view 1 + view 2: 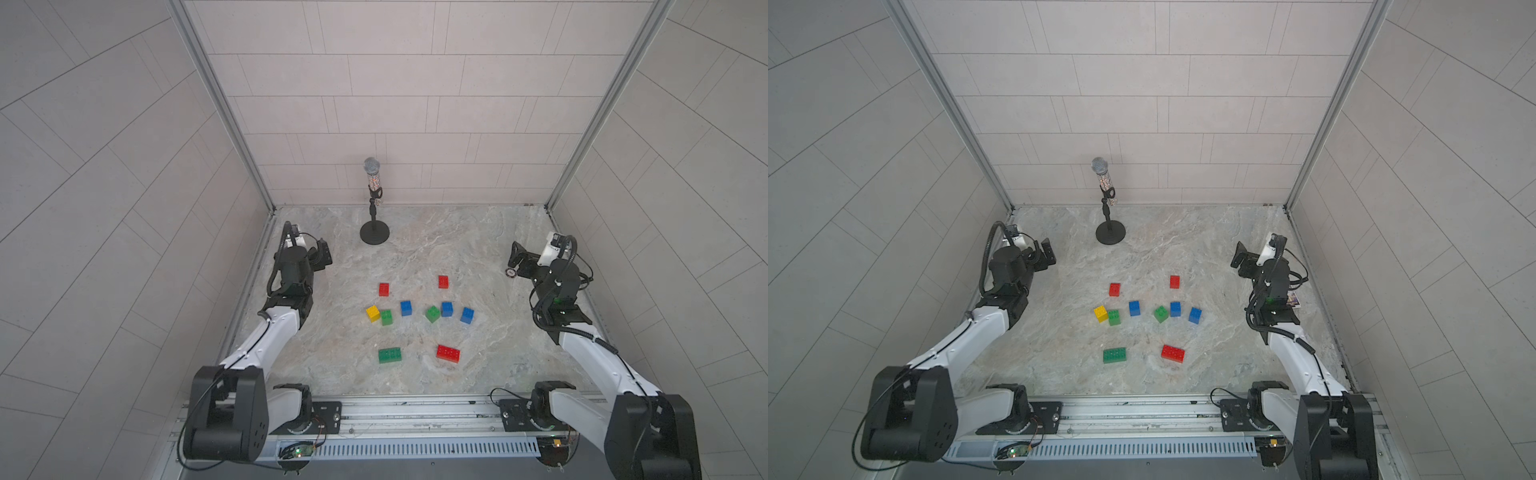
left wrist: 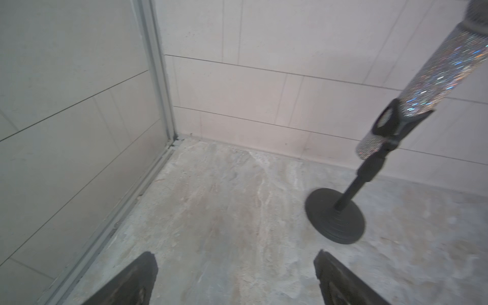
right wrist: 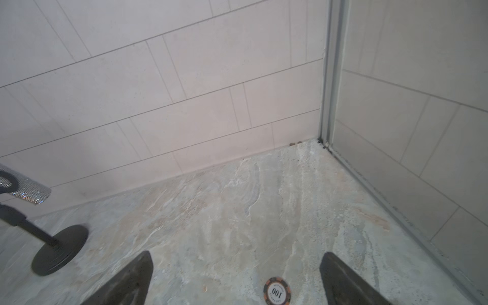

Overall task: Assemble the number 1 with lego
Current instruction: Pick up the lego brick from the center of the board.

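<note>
The nearest blue brick is below my right gripper and back from it, so my right gripper needs to move its open fingers back next and tilt them down onto the sides of that brick.
The lego lies loose on the marble table in both top views. Two small red bricks lie farthest back. In front of them sit a yellow brick, two small green bricks and three blue ones. Nearest the front lie a long green brick and a long red brick. My left gripper hangs open at the back left, away from the bricks. At the back right my right gripper is open and empty too.
A glittery microphone on a black stand stands at the back centre. A poker chip lies on the table under the right gripper. Tiled walls enclose the table on three sides; a metal rail runs along the front.
</note>
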Robot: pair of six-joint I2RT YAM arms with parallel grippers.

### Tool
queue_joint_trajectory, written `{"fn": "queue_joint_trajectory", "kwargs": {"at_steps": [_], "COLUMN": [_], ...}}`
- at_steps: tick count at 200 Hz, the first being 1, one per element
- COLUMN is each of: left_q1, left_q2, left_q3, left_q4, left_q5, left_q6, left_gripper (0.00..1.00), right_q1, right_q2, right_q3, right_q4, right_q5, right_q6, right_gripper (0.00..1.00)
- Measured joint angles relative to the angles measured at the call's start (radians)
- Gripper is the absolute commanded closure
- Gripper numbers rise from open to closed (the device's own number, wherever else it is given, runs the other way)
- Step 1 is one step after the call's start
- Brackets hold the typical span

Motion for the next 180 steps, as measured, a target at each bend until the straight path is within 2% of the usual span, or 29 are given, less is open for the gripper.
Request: {"fn": "queue_joint_trajectory", "kwargs": {"at_steps": [20,51,77,124,180], "left_q1": [-0.035,-0.149,-0.232,-0.241,-0.241], "left_q2": [-0.028,-0.054,-0.089,-0.070,-0.106], "left_q3": [0.034,-0.027,-0.100,-0.111,-0.153], "left_q4": [-0.140,-0.326,-0.419,-0.448,-0.428], "left_q5": [0.068,0.097,0.071,0.023,-0.011], "left_q6": [-0.038,-0.106,-0.145,-0.161,-0.170], "left_gripper": [0.00,0.00,0.00,0.00,0.00], "right_q1": [0.085,0.198,0.258,0.365,0.429], "right_q2": [-0.001,0.035,0.092,0.176,0.277], "right_q3": [0.123,0.284,0.303,0.206,0.200], "right_q4": [-0.238,-0.578,-0.756,-0.872,-0.869], "right_q5": [-0.032,-0.049,-0.058,-0.066,-0.065], "right_q6": [0.010,0.029,0.093,0.231,0.302], "right_gripper": [0.17,0.19,0.25,0.28,0.29]}}
